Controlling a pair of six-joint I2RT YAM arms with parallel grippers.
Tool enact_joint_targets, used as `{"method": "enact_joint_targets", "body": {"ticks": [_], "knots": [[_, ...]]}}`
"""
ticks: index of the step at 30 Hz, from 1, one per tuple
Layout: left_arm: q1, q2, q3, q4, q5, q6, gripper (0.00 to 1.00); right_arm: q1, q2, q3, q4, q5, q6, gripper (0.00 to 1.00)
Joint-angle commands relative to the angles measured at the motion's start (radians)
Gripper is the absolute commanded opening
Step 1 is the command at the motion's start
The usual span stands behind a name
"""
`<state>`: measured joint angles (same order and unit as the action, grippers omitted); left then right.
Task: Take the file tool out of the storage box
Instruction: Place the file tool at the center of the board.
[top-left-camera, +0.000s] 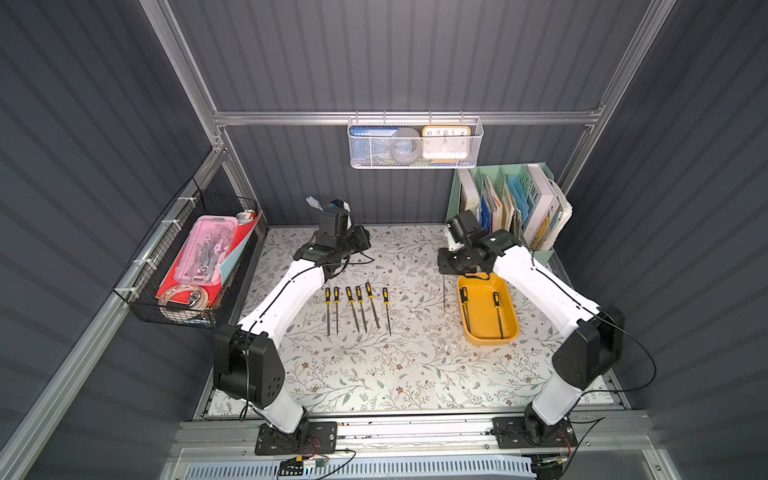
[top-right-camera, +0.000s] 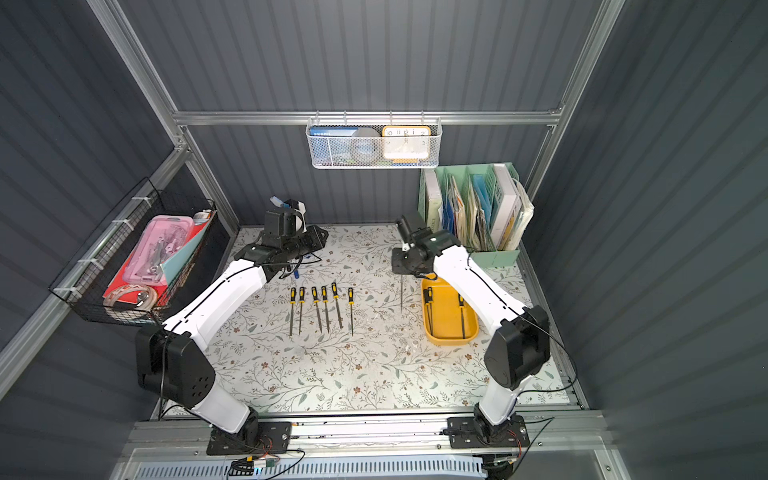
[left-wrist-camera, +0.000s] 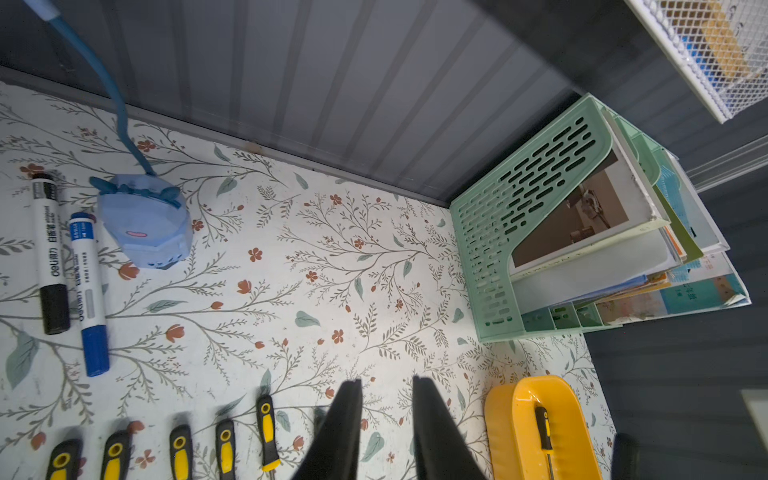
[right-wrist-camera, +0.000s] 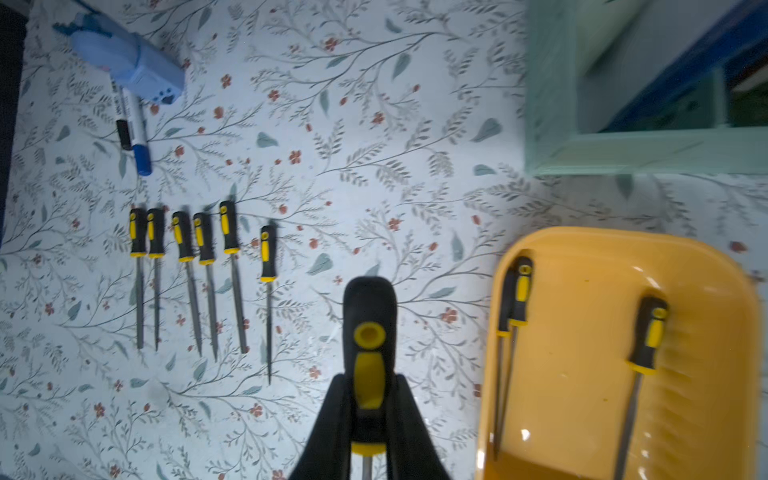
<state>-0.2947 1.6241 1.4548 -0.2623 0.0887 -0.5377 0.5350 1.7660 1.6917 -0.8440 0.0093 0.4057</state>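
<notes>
I should carry the file tool with my right gripper over to the tabletop by the row's box-side end (top-left-camera: 397, 309) (right-wrist-camera: 298, 304) next and go down to let go of the tool's handle, because the tabletop is bare there.
The mustard-yellow storage box (top-left-camera: 490, 338) (right-wrist-camera: 582, 332) lies on the floral table at the right, with black-and-yellow handled files (right-wrist-camera: 650, 332) lying in it. My right gripper (right-wrist-camera: 370, 378) (top-left-camera: 445, 269) is shut on the handle of one file tool (right-wrist-camera: 369, 332). It holds the file just left of the box's far end, with the thin shaft (top-left-camera: 444, 293) (top-right-camera: 402, 296) pointing down over the table. My left gripper (left-wrist-camera: 386, 380) (top-left-camera: 362, 240) hovers open near the back of the table with nothing between its fingers.
Several files (top-left-camera: 357, 307) lie in a row mid-table. Two markers (left-wrist-camera: 70, 270) and a blue lamp (left-wrist-camera: 143, 220) sit at the back left. A mint-green book organiser (top-left-camera: 507, 203) stands behind the box. A wire basket with a pink case (top-left-camera: 205, 249) hangs on the left wall, and a white mesh basket (top-left-camera: 415, 145) at the back.
</notes>
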Motion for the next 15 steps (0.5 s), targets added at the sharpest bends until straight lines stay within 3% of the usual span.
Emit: {"method": "enact_joint_targets", "body": {"ticks": [1, 15], "knots": [[0.0, -0.031, 0.021, -0.02, 0.002, 0.018, 0.26, 0.06, 0.126, 0.051, 0.015, -0.01, 0.08, 0.0], [0.001, -0.086, -0.029, -0.025, 0.013, 0.005, 0.27, 0.134, 0.521, 0.316, 0.004, -0.032, 0.141, 0.0]]}}
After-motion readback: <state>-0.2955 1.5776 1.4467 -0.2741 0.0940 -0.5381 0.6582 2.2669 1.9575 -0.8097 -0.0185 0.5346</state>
